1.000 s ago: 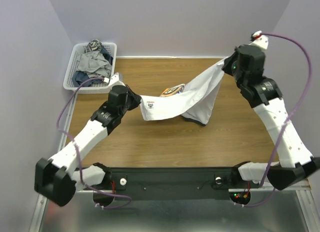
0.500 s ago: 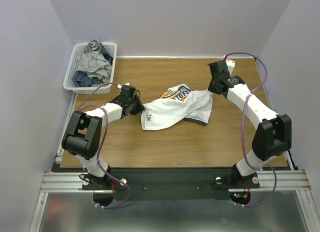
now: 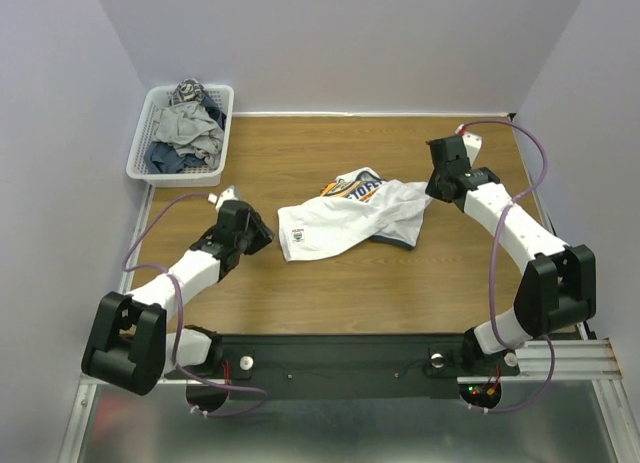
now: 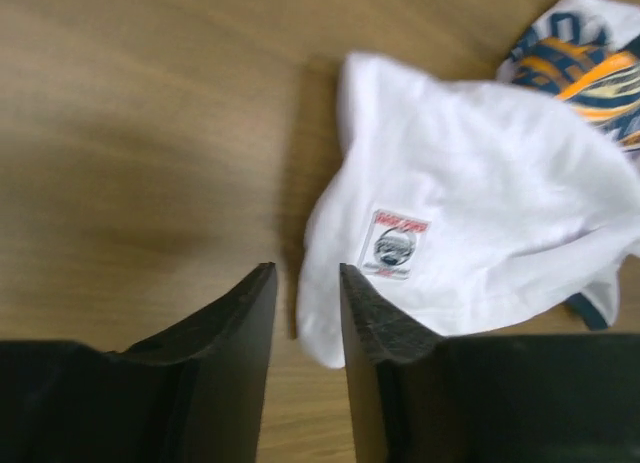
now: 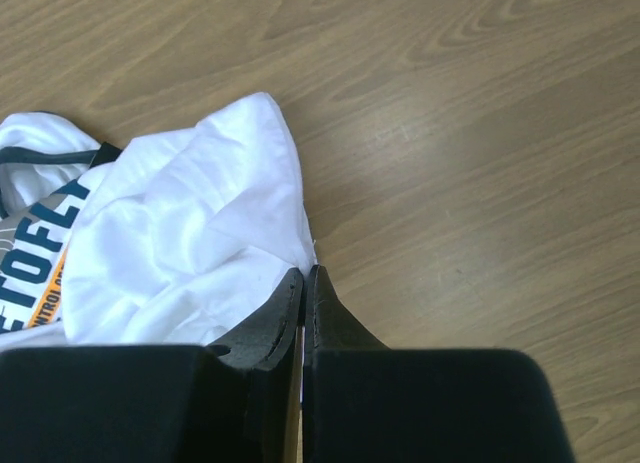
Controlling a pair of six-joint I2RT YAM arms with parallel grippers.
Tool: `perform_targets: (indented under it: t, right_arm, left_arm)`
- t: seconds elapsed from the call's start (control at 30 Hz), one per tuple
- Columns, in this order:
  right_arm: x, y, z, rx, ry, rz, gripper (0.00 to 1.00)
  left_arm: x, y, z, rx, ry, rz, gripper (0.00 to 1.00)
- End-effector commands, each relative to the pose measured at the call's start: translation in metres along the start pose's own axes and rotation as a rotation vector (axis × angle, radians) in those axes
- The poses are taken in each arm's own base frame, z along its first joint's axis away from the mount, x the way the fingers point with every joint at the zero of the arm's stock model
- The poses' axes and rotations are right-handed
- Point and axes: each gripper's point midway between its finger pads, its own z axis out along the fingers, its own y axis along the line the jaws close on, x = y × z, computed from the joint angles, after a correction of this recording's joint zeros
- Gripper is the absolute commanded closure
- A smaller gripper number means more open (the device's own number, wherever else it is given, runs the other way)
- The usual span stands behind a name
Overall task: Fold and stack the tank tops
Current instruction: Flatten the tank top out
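The tank top's other end is already in my right gripper, so I need to bring my left gripper down to the right in the top view onto the tank top's edge (image 3: 286, 252) (image 4: 314, 311) next to the label.
A white tank top (image 3: 345, 221) lies crumpled on the wooden table, its orange and black print (image 3: 352, 187) turned up at the far side. The tank top (image 4: 480, 213) has a small label on its near-left part in the left wrist view. My left gripper (image 3: 268, 233) stands open just left of the shirt's left edge, and nothing lies between its fingers (image 4: 305, 273). My right gripper (image 3: 432, 195) is at the shirt's right end. Its jaws (image 5: 303, 273) are shut on a corner of the white fabric (image 5: 190, 243).
A white mesh basket (image 3: 140, 155) stands at the back left corner with several crumpled garments (image 3: 186, 128) in it. Bare wood lies in front of the shirt and to the right of the right gripper. Grey walls close in the table's back and sides.
The shirt, stretched in the air between both grippers a second ago, now lies on the table. The left gripper opened, let go and drew back to the left. The right gripper came down, still gripping.
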Motion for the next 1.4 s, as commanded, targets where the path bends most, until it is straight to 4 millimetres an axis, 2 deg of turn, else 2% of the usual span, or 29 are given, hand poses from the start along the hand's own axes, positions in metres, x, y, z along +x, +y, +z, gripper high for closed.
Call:
perform_targets:
  t: [0.0,0.1,0.17,0.37,0.53,0.87,1.0,1.03,1.2,1.23,1.27,1.33,1.37]
  right_arm:
    - [-0.019,-0.001,-0.014,-0.029,-0.069,0.059,0.99]
    - [-0.016,-0.003,-0.013,-0.024,-0.066,0.055,1.0]
    - [-0.015,-0.003,-0.011,-0.024,-0.061,0.054,0.99]
    - [-0.011,-0.005,-0.01,-0.019,-0.059,0.05,0.99]
    - [-0.011,-0.004,-0.008,-0.019,-0.058,0.051,1.0]
    - [-0.015,-0.006,-0.007,-0.018,-0.062,0.056,0.99]
    - [-0.016,-0.008,-0.007,-0.016,-0.065,0.056,0.99]
    - [-0.016,-0.008,-0.006,-0.016,-0.065,0.056,0.99]
    - [-0.019,-0.009,-0.008,-0.017,-0.07,0.054,0.99]
    - [-0.022,-0.009,-0.01,-0.022,-0.076,0.057,0.99]
    - [-0.024,-0.01,-0.01,-0.023,-0.079,0.059,0.99]
    - [-0.031,-0.009,-0.015,-0.037,-0.092,0.065,0.99]
    - [-0.036,-0.012,-0.017,-0.043,-0.097,0.076,0.99]
  left_arm:
    - [0.033,0.027,-0.002,-0.056,0.054,-0.02,0.62]
    - [0.046,0.02,0.001,-0.002,0.085,-0.011,0.64]
    - [0.055,0.019,0.005,0.004,0.116,0.0,0.6]
    - [0.055,0.006,0.007,0.058,0.106,-0.009,0.54]
    - [0.06,0.009,0.013,0.054,0.126,-0.002,0.52]
    - [0.089,0.013,0.027,0.015,0.217,0.019,0.55]
    - [0.097,0.016,0.029,-0.011,0.23,0.012,0.65]
    - [0.099,0.018,0.029,-0.016,0.235,0.01,0.75]
    - [0.092,0.012,0.026,-0.01,0.221,0.016,0.98]
    - [0.083,0.005,0.022,-0.006,0.202,0.022,1.0]
    - [0.081,0.008,0.019,-0.026,0.206,0.041,1.0]
    - [0.051,-0.011,0.01,-0.003,0.121,0.052,1.0]
    - [0.045,-0.01,0.003,-0.025,0.115,0.066,1.0]
